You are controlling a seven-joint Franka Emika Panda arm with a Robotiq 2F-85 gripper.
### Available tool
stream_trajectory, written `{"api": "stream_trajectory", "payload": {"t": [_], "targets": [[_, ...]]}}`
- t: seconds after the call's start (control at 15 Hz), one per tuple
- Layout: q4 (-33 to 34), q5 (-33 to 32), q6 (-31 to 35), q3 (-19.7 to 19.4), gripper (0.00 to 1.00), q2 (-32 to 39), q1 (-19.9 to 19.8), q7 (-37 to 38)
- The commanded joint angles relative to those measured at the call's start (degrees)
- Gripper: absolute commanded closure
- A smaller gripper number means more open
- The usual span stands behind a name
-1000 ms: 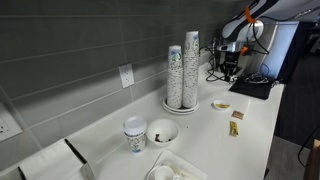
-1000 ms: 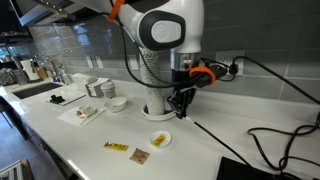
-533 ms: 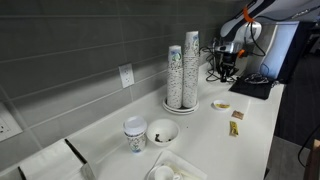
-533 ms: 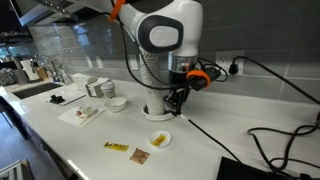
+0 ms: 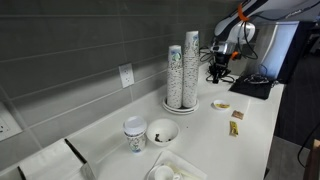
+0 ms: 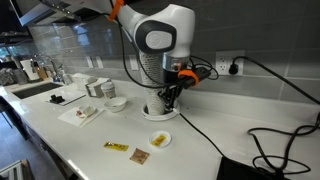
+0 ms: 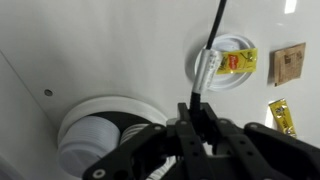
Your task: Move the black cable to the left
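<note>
My gripper moves the cable down and away from the cup stacks next. The cable goes onto the bare counter beside the flat black device, because that spot lies clear.
The black cable [image 6: 215,142] is a thin cord running from my gripper down over the white counter to loops at the right. In the wrist view it [image 7: 213,35] rises straight from between my fingers. My gripper [image 7: 198,112] is shut on the cable, holding it above the counter near the stacked paper cups [image 5: 182,70]. In both exterior views the gripper [image 6: 170,95] [image 5: 217,68] hangs just beside the cup stacks. The cable's far end trails near the flat black device [image 5: 250,86].
A small white dish with a yellow packet [image 7: 228,62] lies below the gripper. Loose packets [image 6: 138,156] [image 7: 290,60] lie on the counter. A cup and bowl [image 5: 150,132] and a tray [image 6: 80,113] stand further off. A wall outlet [image 6: 237,66] holds a plug.
My gripper has moved a little left with the cable, staying beside the cup stacks. The cable trails after it.
</note>
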Motion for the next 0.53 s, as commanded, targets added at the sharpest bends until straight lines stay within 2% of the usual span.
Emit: {"api": "stream_trajectory", "payload": {"t": [0.0, 0.13, 0.47], "targets": [[-0.1, 0.1, 7.7, -1.6, 0.96, 1.6, 2.1, 6.9], [-0.4, -1.0, 15.0, -2.1, 0.96, 3.1, 2.8, 11.9], [0.2, -3.1, 28.0, -3.3, 0.96, 8.2, 3.3, 26.2]]}}
